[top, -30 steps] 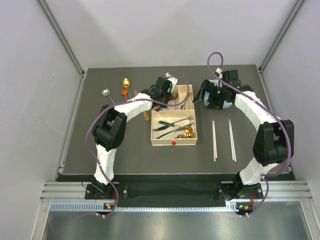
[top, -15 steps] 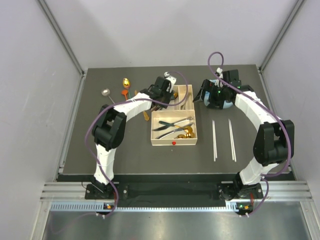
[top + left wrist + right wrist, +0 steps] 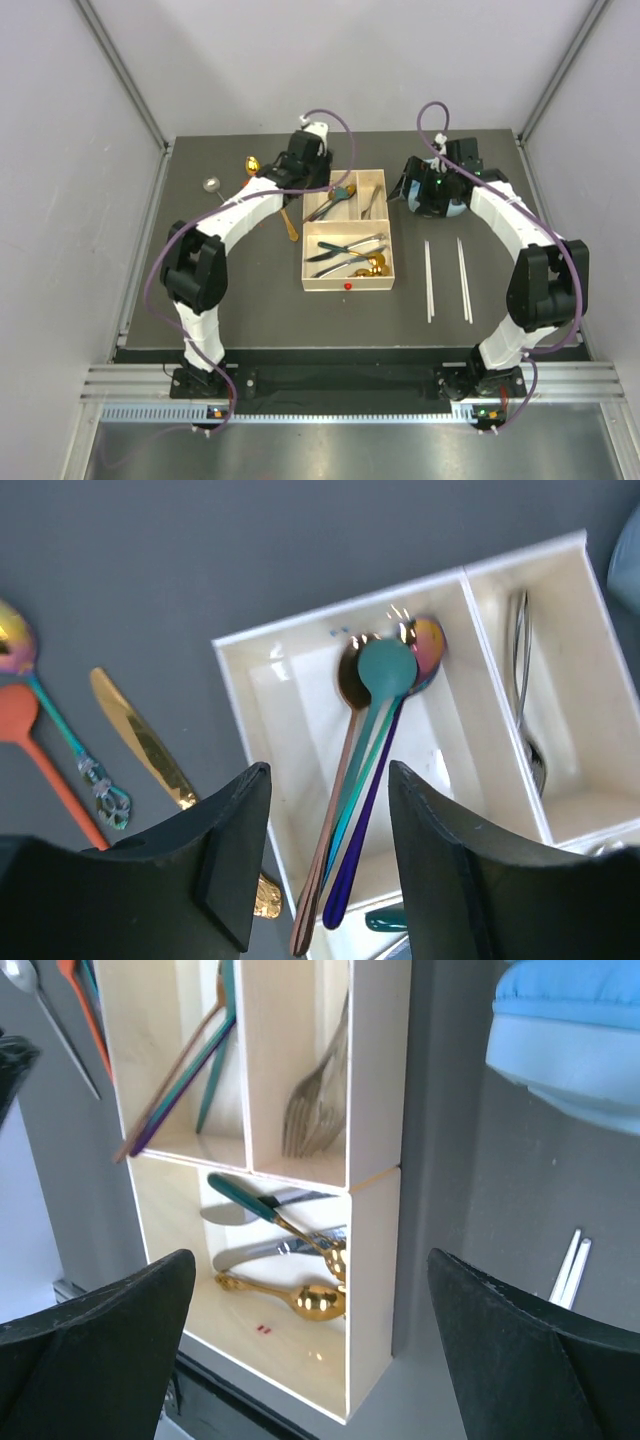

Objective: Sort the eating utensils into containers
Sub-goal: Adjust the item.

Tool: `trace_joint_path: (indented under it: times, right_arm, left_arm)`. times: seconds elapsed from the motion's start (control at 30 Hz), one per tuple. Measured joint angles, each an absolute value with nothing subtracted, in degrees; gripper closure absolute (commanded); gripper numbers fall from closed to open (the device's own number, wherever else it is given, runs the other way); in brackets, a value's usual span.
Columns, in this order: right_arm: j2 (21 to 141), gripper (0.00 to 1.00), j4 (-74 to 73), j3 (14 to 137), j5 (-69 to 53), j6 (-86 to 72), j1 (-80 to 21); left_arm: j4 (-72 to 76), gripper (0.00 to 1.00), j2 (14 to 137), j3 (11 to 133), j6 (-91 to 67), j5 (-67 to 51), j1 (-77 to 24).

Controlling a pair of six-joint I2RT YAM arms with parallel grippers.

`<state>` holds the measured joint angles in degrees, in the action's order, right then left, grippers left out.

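The silver piece, still outside the tray (image 3: 303, 255), lies below my left gripper and to its left in the top view. The left gripper swings across and down onto its handle (image 3: 220, 195) next.
The cream tray (image 3: 303, 255) has a red dot on its near rim. Its left small compartment holds teal, copper and purple spoons (image 3: 385, 670). The right small one holds forks (image 3: 310, 1110). The large one holds knives (image 3: 245, 1200) and gold spoons (image 3: 310, 1300), one of them teal-handled. My left gripper (image 3: 328, 775) is open and empty, above the left compartment; in the top view it (image 3: 300, 178) sits at the tray's far-left corner. My right gripper (image 3: 310, 1260) is wide open and empty, between the tray and the bowl (image 3: 405, 185). Two pairs of pale chopsticks (image 3: 429, 280) lie right of the tray.
Left of the tray lie a gold knife (image 3: 140, 740), an orange spoon (image 3: 20, 715), a gold-bowled spoon with a teal handle (image 3: 252, 165) and a silver round-headed piece (image 3: 212, 184). A light-blue bowl (image 3: 570, 1030) sits at the back right, under my right wrist.
My left gripper has drawn back and to the left from over the tray's small left compartment, and the spoons there now show. The right arm has not moved.
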<state>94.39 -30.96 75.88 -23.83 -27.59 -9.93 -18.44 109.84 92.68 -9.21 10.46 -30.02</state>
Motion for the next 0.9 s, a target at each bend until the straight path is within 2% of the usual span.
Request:
trace_joint_path:
  times: [0.2, 0.37, 0.5, 0.67, 0.9]
  right_arm:
    - [95.00, 0.01, -30.76, 80.68, -22.48, -28.32, -9.93]
    - [95.66, 0.00, -29.58, 84.20, -20.62, -29.43, -9.93]
    - [95.66, 0.00, -29.41, 84.27, -19.20, -30.48, -9.93]
    - [95.79, 0.00, -29.87, 84.42, -18.48, -31.62, -9.93]
    - [96.07, 0.00, -30.06, 84.58, -18.22, -31.48, -9.93]
  left_arm:
    - [-20.36, 0.48, 104.07, 90.83, -18.26, 14.59, -25.74]
    - [-25.71, 0.52, 101.71, 87.20, -26.89, 15.55, -18.46]
    - [-31.62, 0.58, 104.09, 88.36, -30.11, 18.31, -13.69]
    - [-35.62, 0.59, 111.11, 93.67, -33.28, 19.68, -12.47]
    - [-36.18, 0.58, 116.07, 93.71, -39.27, 21.37, -9.87]
